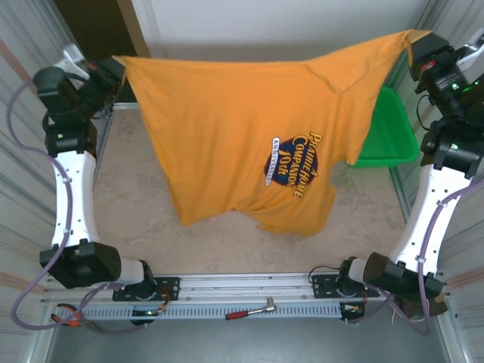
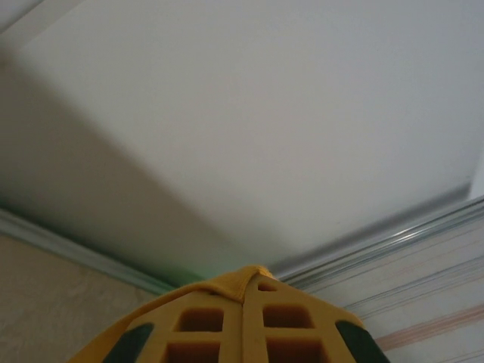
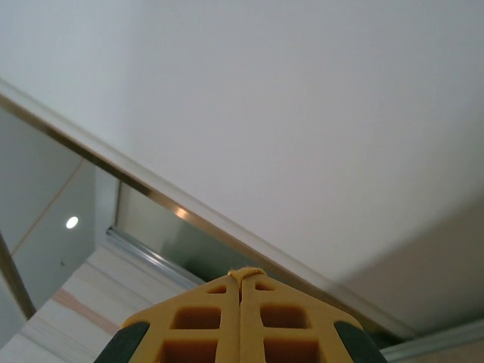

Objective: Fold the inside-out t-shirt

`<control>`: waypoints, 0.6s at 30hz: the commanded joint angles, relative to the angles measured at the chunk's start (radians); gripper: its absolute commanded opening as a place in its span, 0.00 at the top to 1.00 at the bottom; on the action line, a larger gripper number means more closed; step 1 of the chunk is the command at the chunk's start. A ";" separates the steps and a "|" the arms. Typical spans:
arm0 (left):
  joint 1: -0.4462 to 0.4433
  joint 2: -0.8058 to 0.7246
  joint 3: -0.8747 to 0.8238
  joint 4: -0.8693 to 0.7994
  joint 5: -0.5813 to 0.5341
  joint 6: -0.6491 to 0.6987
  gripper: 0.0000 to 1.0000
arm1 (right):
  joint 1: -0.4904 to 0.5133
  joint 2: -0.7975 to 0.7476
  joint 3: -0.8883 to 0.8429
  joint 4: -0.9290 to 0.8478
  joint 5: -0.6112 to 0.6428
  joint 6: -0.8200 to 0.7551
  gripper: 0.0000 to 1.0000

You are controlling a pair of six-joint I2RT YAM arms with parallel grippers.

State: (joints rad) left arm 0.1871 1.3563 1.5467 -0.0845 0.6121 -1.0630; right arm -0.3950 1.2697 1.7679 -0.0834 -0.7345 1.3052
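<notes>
My left gripper lowers the shirt's corner down onto the beige table's far part next and releases it, as the shirt hangs stretched above the table.
The mustard-orange t-shirt (image 1: 234, 128) hangs stretched between my two raised grippers above the table, its dark blue oval print (image 1: 293, 162) facing the top camera. My left gripper (image 1: 115, 66) pinches the shirt's upper left corner. My right gripper (image 1: 420, 44) pinches the upper right corner. In the left wrist view the yellow fingers (image 2: 219, 325) are pressed together with a fold of orange cloth (image 2: 246, 278) at their tips. The right wrist view shows shut fingers (image 3: 287, 325) with a small bit of cloth (image 3: 246, 274) poking out. The shirt's lower edge hangs loose above the table.
A green basket (image 1: 389, 132) stands at the right side of the beige table (image 1: 136, 204), partly behind the shirt. A red-handled tool (image 1: 249, 311) lies on the front rail between the arm bases. Pale walls with pinkish streaks close in left and right.
</notes>
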 commanded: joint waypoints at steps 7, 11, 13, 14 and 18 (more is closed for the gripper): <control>-0.040 -0.238 -0.268 -0.043 0.022 0.070 1.00 | 0.038 -0.198 -0.193 -0.067 0.018 -0.124 1.00; -0.081 -0.348 -0.288 -0.100 -0.014 0.084 1.00 | 0.037 -0.258 -0.154 -0.139 0.052 -0.189 1.00; -0.103 -0.389 -0.269 -0.133 -0.037 0.097 1.00 | 0.037 -0.274 -0.107 -0.180 0.072 -0.217 1.00; -0.110 -0.400 -0.256 -0.149 -0.044 0.101 1.00 | 0.037 -0.276 -0.091 -0.189 0.078 -0.221 1.00; -0.122 -0.418 -0.218 -0.160 -0.054 0.070 1.00 | 0.038 -0.276 -0.044 -0.196 0.090 -0.214 1.00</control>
State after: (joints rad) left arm 0.0696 0.9379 1.2915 -0.2325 0.5838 -0.9955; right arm -0.3584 0.9993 1.6875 -0.2768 -0.6735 1.1297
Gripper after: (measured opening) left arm 0.057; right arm 0.050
